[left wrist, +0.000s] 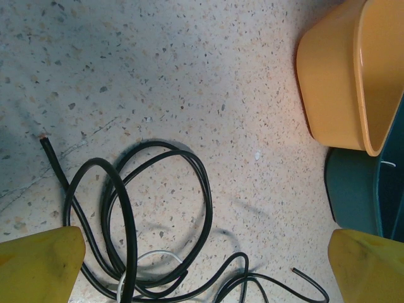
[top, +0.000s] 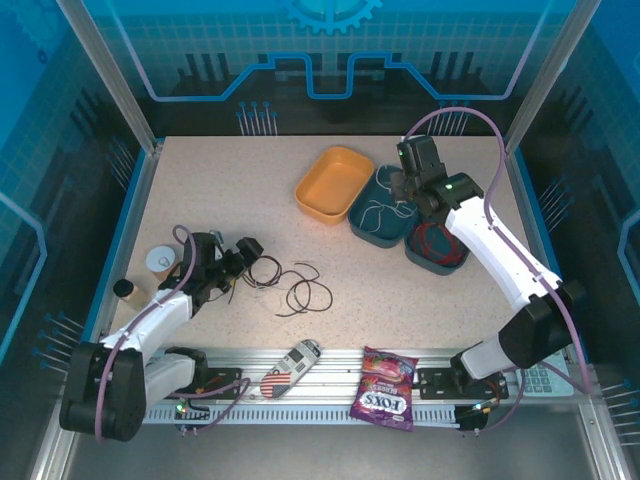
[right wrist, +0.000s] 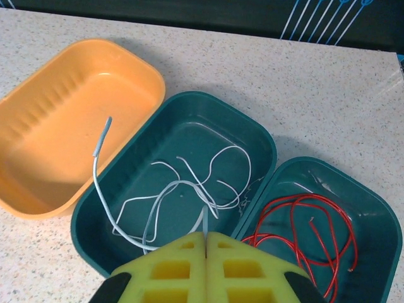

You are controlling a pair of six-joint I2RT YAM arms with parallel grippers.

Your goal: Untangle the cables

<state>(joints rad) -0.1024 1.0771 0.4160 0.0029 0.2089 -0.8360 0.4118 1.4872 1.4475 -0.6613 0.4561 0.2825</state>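
Note:
I will next lower the white cable in my right gripper toward the bottom of the middle teal tray below and let it go, as one end of the cable arches out.
The black cable (top: 297,285) (left wrist: 159,208) lies in loose loops on the speckled table, with a short bit of white wire (left wrist: 154,255) among its loops. My left gripper (top: 240,256) (left wrist: 202,268) hovers open just left of it, holding nothing. The white cable (right wrist: 189,180) (top: 385,210) lies in the middle teal tray (right wrist: 252,132), one end arching over the orange tray (right wrist: 57,126). My right gripper (right wrist: 206,238) (top: 410,186) is shut on a strand of the white cable above that tray. The red cable (right wrist: 303,227) (top: 437,244) is coiled in the right teal tray (right wrist: 372,221).
The orange tray (top: 333,183) (left wrist: 341,76) is empty, left of the teal trays. A paper cup (top: 160,262) and a small dark cylinder (top: 123,289) stand by the left arm. A candy bag (top: 385,387) and a flag-patterned object (top: 290,367) lie on the front rail.

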